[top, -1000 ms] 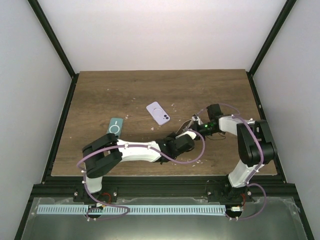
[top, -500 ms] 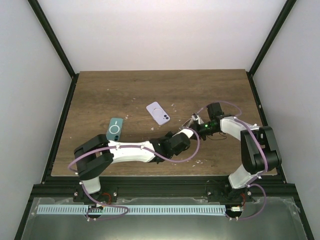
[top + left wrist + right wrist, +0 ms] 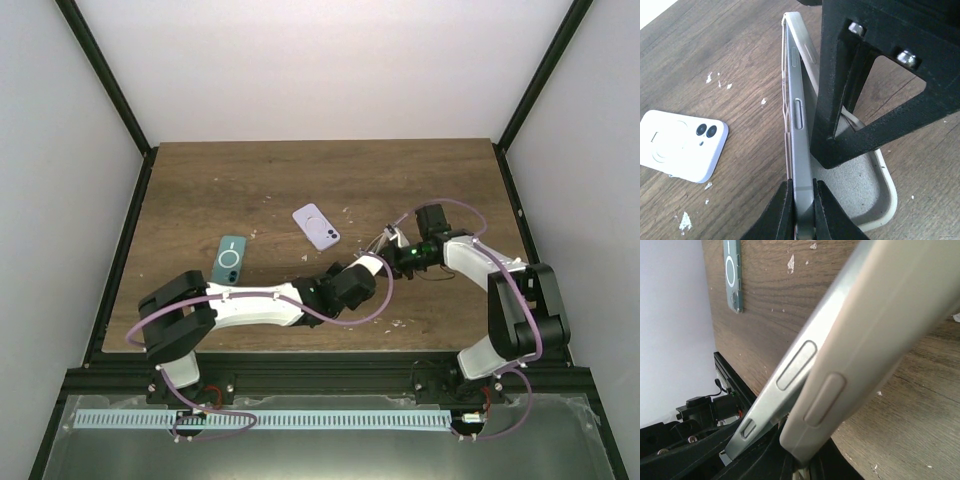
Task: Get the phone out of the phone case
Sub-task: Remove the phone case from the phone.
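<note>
My right gripper will next move away from the silver phone and down to let go of the case, because bare tabletop is below it and to the right in the top view.
My left gripper is shut on the lower edge of a silver phone, held on edge above the table. The beige phone case hangs open beside it, its grey lining showing, and the phone's edge stands partly out of it. My right gripper is shut on the case's rim, with the phone peeling away to the left. In the top view both grippers, left and right, meet at the table's centre right.
A lilac phone lies face down at the table's middle, also in the left wrist view. A teal phone lies to the left, also in the right wrist view. White flecks dot the wooden table.
The left arm's elbow has swung left and the right arm's elbow right. Both grippers stay joined at the phone and case in nearly the same spot.
</note>
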`<state>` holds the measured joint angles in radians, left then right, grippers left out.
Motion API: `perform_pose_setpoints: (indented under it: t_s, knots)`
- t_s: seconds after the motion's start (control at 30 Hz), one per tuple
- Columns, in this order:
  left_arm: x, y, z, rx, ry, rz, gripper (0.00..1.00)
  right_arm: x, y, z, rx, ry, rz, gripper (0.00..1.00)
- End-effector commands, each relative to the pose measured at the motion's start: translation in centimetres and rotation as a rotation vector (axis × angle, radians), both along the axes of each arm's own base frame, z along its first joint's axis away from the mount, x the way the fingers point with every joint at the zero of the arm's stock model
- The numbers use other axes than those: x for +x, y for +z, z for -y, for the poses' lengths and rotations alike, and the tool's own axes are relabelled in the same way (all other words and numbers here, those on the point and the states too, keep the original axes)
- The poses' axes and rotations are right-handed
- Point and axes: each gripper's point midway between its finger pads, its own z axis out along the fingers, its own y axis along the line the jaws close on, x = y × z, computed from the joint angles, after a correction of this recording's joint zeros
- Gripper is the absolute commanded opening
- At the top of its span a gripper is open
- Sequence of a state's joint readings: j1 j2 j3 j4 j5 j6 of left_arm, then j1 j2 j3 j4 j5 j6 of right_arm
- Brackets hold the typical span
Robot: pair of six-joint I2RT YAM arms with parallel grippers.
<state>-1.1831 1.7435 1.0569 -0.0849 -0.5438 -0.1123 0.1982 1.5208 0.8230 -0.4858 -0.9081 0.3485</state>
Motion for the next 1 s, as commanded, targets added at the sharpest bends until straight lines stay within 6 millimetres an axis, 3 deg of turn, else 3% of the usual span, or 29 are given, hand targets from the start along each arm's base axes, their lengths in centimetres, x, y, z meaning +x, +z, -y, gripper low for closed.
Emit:
perform_pose_setpoints:
  t_s: [0.0, 0.17, 0.37, 0.63, 0.83, 0.97]
  knots:
    - [0.3, 0.5, -3.6, 0.043, 0.094, -0.003, 0.0, 2.9, -0.4, 2.6, -0.132, -0.07, 0.165, 0.01]
    - [0.3, 0.8, -3.7, 0.032, 0.099, -0.005, 0.0, 3.0, -0.6, 2.8, -0.148, -0.07, 0.173, 0.01]
    - [-0.1, 3.2, -3.7, -0.061, 0.102, -0.013, 0.0, 4.5, -0.8, 4.3, -0.261, -0.11, 0.219, 0.01]
    - [-1.8, 6.7, -4.8, -0.224, 0.099, -0.026, 0.0, 6.8, 2.9, 5.5, -0.275, -0.129, 0.313, 0.01]
    - [-3.4, 6.3, -7.3, -0.22, 0.117, -0.018, 0.0, 11.0, 4.0, 9.6, -0.437, 0.064, 0.417, 0.01]
    - [-4.4, 6.0, -8.4, -0.226, 0.108, -0.012, 0.0, 12.6, 3.6, 15.3, -0.437, 0.074, 0.385, 0.01]
